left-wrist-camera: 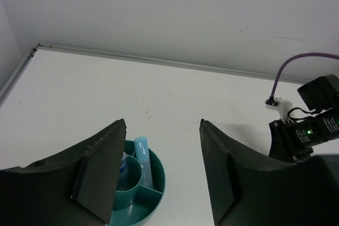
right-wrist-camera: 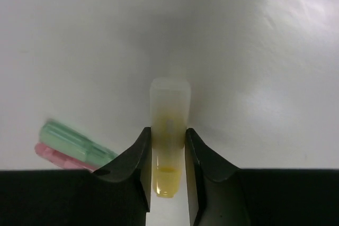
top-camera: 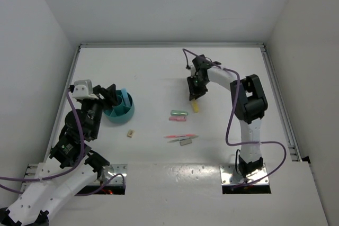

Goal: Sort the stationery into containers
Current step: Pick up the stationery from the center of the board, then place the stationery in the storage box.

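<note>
My right gripper is holding the yellow marker (top-camera: 195,107), and the organiser stands to the left in the top view. My right gripper will next swing up over the light-blue marker's compartment (top-camera: 127,100) to let go there.
My right gripper (top-camera: 194,99) is shut on a yellow marker (right-wrist-camera: 169,136), its cap end sticking out past the fingertips; in the top view the marker (top-camera: 195,107) hangs just above the table. A green piece (top-camera: 179,113) and a pink piece (top-camera: 178,118) lie side by side to its left, also in the right wrist view (right-wrist-camera: 74,142). A thin red pen (top-camera: 180,136) and a grey stick (top-camera: 186,141) lie nearer. A beige eraser (top-camera: 130,133) lies alone. My left gripper (top-camera: 110,96) is open over the teal organiser (top-camera: 121,107), which holds a light-blue marker (left-wrist-camera: 143,161) and a clear-blue one (left-wrist-camera: 123,169).
The table (top-camera: 159,72) is white with raised rails at the back and sides. The right arm's purple cable (top-camera: 229,125) loops beside its upright link. White walls close in on the back, left and right.
</note>
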Robot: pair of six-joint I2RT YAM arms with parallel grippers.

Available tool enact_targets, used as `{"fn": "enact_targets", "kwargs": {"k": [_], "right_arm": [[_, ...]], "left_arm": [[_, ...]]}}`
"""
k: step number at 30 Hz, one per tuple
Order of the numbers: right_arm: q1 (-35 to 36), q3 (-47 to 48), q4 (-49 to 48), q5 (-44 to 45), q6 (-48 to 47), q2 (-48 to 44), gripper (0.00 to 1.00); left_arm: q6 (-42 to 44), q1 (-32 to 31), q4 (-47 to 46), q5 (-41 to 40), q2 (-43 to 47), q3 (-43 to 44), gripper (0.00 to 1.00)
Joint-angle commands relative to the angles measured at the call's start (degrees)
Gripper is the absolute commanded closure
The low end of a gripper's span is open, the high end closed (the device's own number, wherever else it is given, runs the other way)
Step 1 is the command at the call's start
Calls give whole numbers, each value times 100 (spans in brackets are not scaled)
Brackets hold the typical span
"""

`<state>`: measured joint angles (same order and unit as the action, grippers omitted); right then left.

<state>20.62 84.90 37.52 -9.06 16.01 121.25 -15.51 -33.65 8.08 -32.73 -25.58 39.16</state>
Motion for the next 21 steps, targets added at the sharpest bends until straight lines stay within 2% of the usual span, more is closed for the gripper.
{"fn": "enact_targets", "kwargs": {"k": [1,3,5,7,8,10,11,12,14,15,21], "right_arm": [[371,431,-1346,-1175,-1729,-381,100],[644,352,-2339,-1413,-2889,-514,100],[767,133,-3089,-1966,-3410,-576,100],[847,743,-2710,-2710,-3842,-95,100],[847,1208,-2767,-2985,-3790,107,100],[996,1161,-3335,-3790,-3675,215,100],[996,925,-4270,-4066,-3675,215,100],[1144,923,-4749,-4295,-3075,215,100],[1199,1046,-6329,-4454,-1924,504,100],[1277,1168,-6492,-4542,-1300,583,100],[1594,2030,-6932,-5700,-1065,1057,100]], "left_arm": [[-5,51,-96,-14,-7,206,37],[-5,51,-43,-67,-8,206,37],[-5,51,-43,-119,-8,206,37],[-5,51,-43,-242,-8,206,37],[-5,51,-43,-243,-8,206,37],[-5,51,9,-365,-8,206,37],[47,51,10,-366,-8,206,37],[48,51,10,-444,-8,206,37],[48,51,10,-445,-8,206,37],[48,51,10,-445,-8,154,37],[48,51,10,-445,-8,154,37]]}}
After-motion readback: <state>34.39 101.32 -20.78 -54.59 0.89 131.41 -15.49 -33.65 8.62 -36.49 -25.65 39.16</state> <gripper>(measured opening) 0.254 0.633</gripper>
